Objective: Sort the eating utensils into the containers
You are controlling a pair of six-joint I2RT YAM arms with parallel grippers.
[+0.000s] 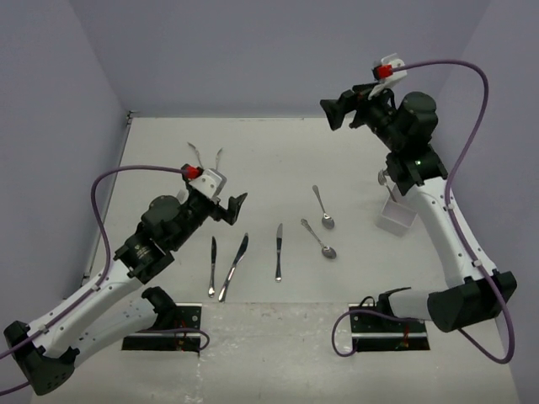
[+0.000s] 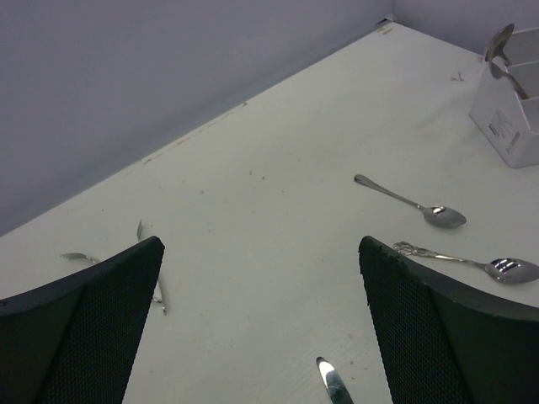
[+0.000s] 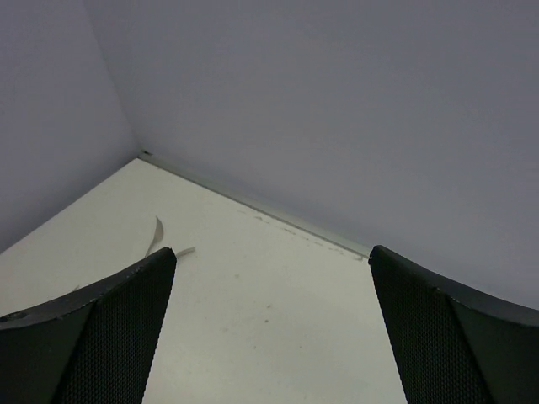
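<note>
My right gripper next tilts its fingers down and lowers onto the far spoon's slim handle [image 1: 321, 204] near the bowl, as that spoon lies flat on the table below.
Three table knives lie in the front middle: one [image 1: 212, 265], a second [image 1: 234, 267] and a third [image 1: 278, 251]. Two spoons [image 1: 322, 207] [image 1: 320, 239] lie right of them. Two forks [image 1: 195, 153] [image 1: 218, 157] lie at the back left. The white container [image 1: 396, 215] stands at the right with spoons upright in it [image 2: 497, 46]. My left gripper [image 1: 233, 206] is open and empty, above the knives. In the left wrist view [image 2: 261, 248] a knife tip [image 2: 334, 383] shows between its fingers. My right gripper [image 1: 334, 110] is open, empty and raised high at the back [image 3: 271, 252].
Purple walls close the table at the back and both sides. The container [image 2: 505, 126] has divided compartments. The right arm stands over the container. The forks also show in the right wrist view [image 3: 156, 231].
</note>
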